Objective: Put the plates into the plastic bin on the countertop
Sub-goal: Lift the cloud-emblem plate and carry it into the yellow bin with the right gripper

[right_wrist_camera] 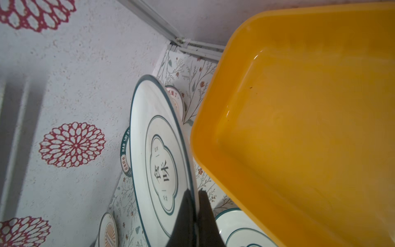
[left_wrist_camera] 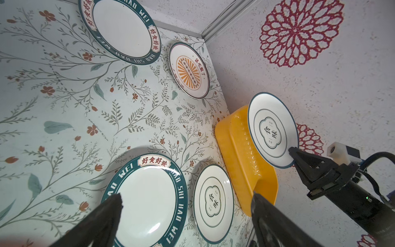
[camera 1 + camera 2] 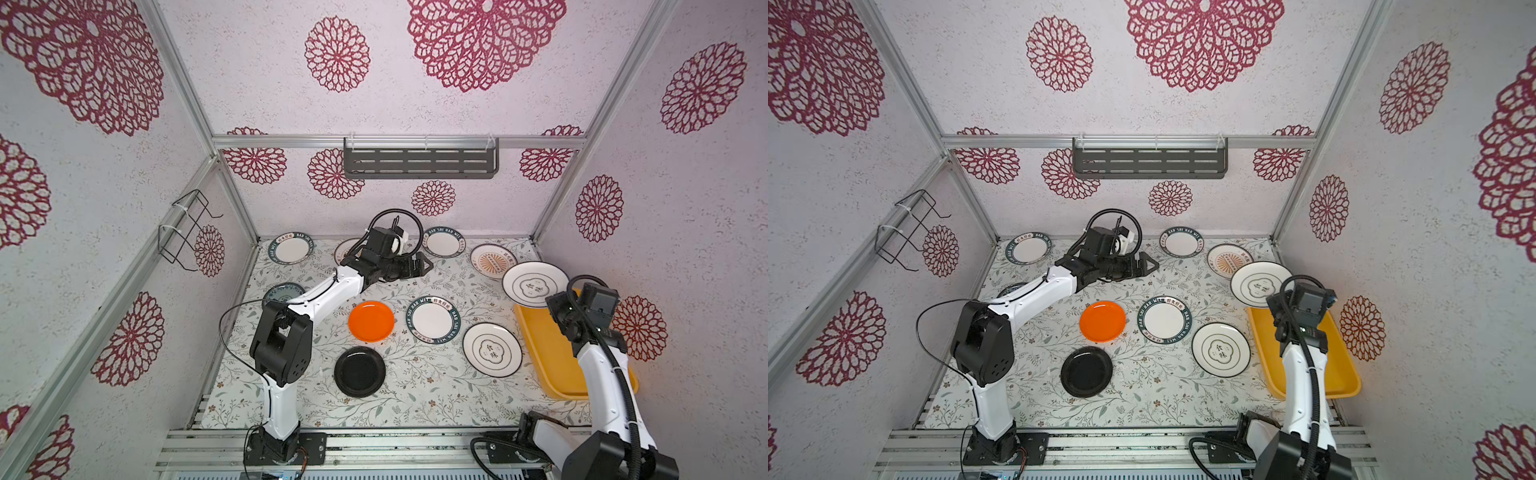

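My right gripper should next move down and back and let go of the white plate's rim there, because the bare bottom of the bin has open room below and farther back.
Several plates lie on the vine-printed countertop (image 3: 415, 399): an orange one (image 3: 371, 321), a black one (image 3: 360, 371), a teal-rimmed one (image 3: 433, 320) and a white one with black characters (image 3: 492, 349). My right gripper (image 1: 193, 192) is shut on the rim of another white plate with black characters (image 3: 535, 284), holding it tilted in the air over the far end of the yellow-orange plastic bin (image 3: 552, 353). The bin's floor (image 1: 310, 139) is bare. My left gripper (image 3: 428, 264) hangs open and empty above the back of the countertop, its fingers (image 2: 115, 205) spread wide.
More plates sit along the back wall: teal-rimmed ones (image 3: 291, 248) (image 3: 444, 242) and a sunburst one (image 3: 493, 262). A blue-floral plate (image 3: 284, 293) shows partly under the left arm. A dark slotted shelf (image 3: 420, 163) and a wire rack (image 3: 187, 232) hang on the walls.
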